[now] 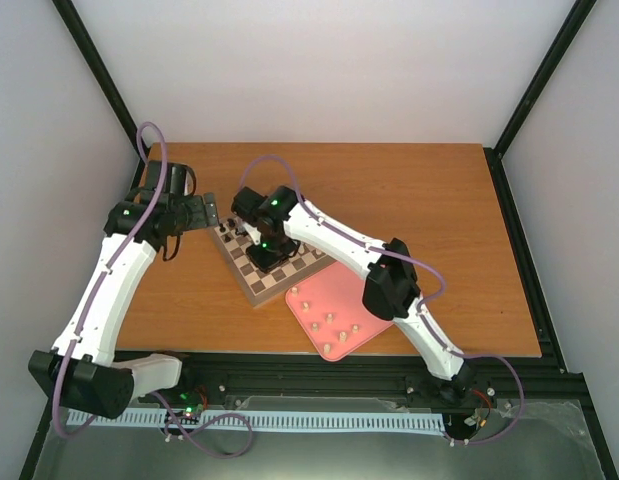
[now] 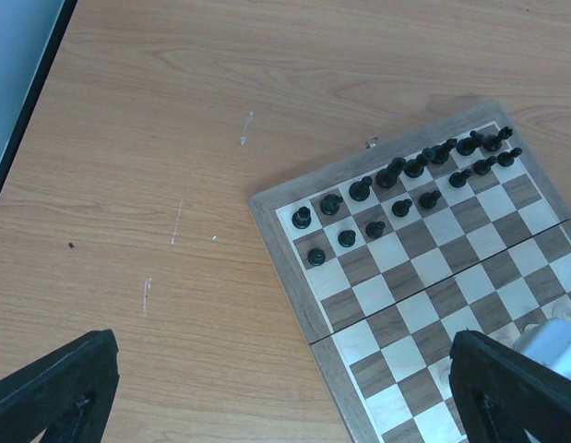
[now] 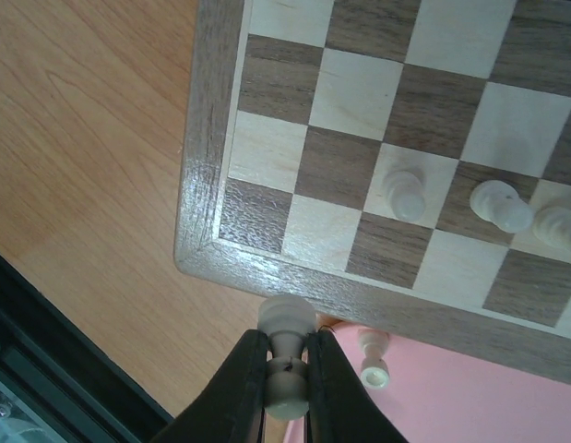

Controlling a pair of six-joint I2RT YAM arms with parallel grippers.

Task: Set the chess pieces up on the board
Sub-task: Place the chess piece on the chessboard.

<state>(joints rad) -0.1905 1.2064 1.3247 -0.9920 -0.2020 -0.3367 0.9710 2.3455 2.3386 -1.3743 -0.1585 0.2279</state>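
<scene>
My right gripper needs to carry the cream piece over the board's near edge next and lower it onto the empty dark square [image 3: 337, 162], continuing the cream row.
My right gripper [image 3: 287, 349] is shut on a cream chess piece [image 3: 287, 323], held just off the board's near corner, above the seam between table and pink tray. The board [image 3: 204, 175] carries three cream pieces [image 3: 405, 192] on its near rows in the right wrist view. From above, the right gripper [image 1: 261, 262] hovers over the board [image 1: 311, 272]. Beside the board's far-left corner, my left gripper [image 1: 215, 214] hangs open. Its fingers [image 2: 54, 388] stand wide apart with nothing between them. Black pieces [image 2: 396, 175] fill two rows at the board's far side.
A pink tray [image 1: 361, 293] lies right of the board near the table's front edge, with several cream pieces [image 1: 329, 320] on it. One piece [image 3: 374, 358] stands upright on the tray close to my right fingers. Black frame posts edge the table.
</scene>
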